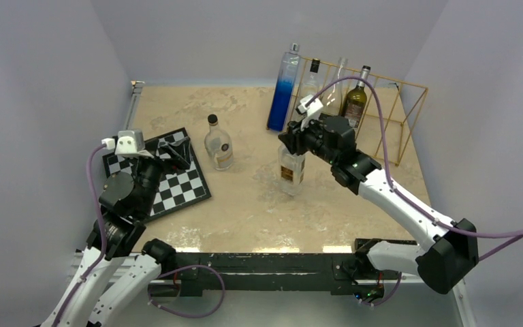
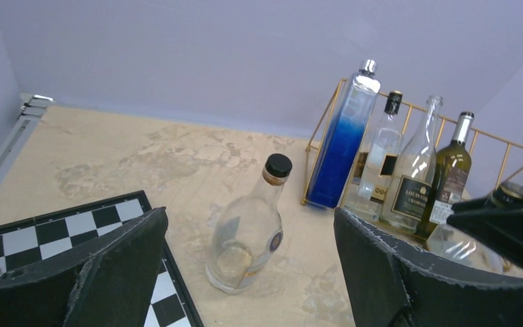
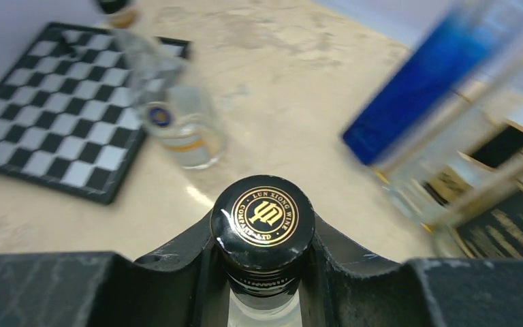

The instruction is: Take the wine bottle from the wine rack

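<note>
My right gripper holds the wine bottle, and bare tabletop (image 1: pixel 223 197) (image 3: pixel 133 214) beside the checkerboard is below and to its left in the top view, so I should move it across and down there to let go of the bottle.
The gold wire wine rack (image 1: pixel 389 109) stands at the table's back right and also shows in the left wrist view (image 2: pixel 517 146). It holds a clear bottle with a black cap (image 1: pixel 311 82), a clear bottle (image 1: pixel 337 85) and a dark green bottle (image 1: pixel 355 102). A tall blue bottle (image 1: pixel 282 88) stands at its left end. My right gripper (image 1: pixel 294 139) is shut on the neck of a clear wine bottle (image 1: pixel 291 170), upright, in front of the rack and clear of it. Its black cap with a gold logo (image 3: pixel 263 216) sits between the jaws of my right gripper (image 3: pixel 263 242). My left gripper (image 1: pixel 177 151) is open and empty.
A black-and-white checkerboard (image 1: pixel 177 184) lies at the left under my left gripper. Another clear bottle with a black cap (image 1: pixel 218 144) stands mid-table, seen between the left fingers (image 2: pixel 248 235). Grey walls enclose the table on three sides.
</note>
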